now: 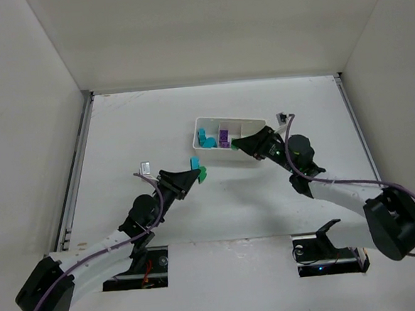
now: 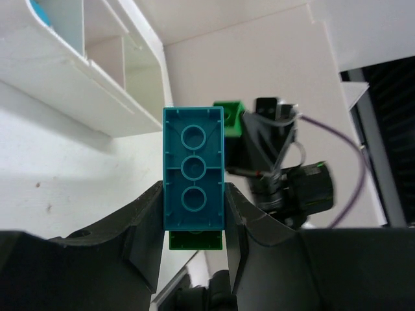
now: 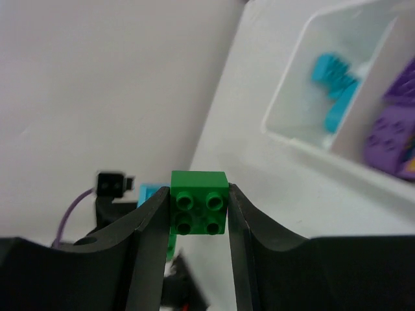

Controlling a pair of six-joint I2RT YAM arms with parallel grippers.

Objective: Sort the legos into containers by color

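The green lego must go outward over the partly hidden container [image 1: 251, 129] as my right gripper tips downward, since the neighboring containers hold cyan and purple legos.
My left gripper [image 2: 193, 189] is shut on a cyan lego [image 2: 194, 168], held underside toward the camera, with a green lego [image 2: 195, 240] stuck to its far end. From above, this pair [image 1: 196, 166] hangs in front of the white tray's left end. My right gripper [image 3: 198, 194] is shut on a square green lego [image 3: 198, 202] with its studs toward the camera. That gripper [image 1: 235, 146] sits at the tray's front wall. Cyan legos [image 1: 205, 138] lie in the left container and purple legos [image 1: 224, 136] in the middle one. The right arm hides part of the right container.
White walls enclose the table on three sides. A metal rail [image 1: 76, 168] runs along the left edge. In the right wrist view, the tray's front wall [image 3: 305, 139] is just beyond the fingers. The two grippers face each other a short way apart.
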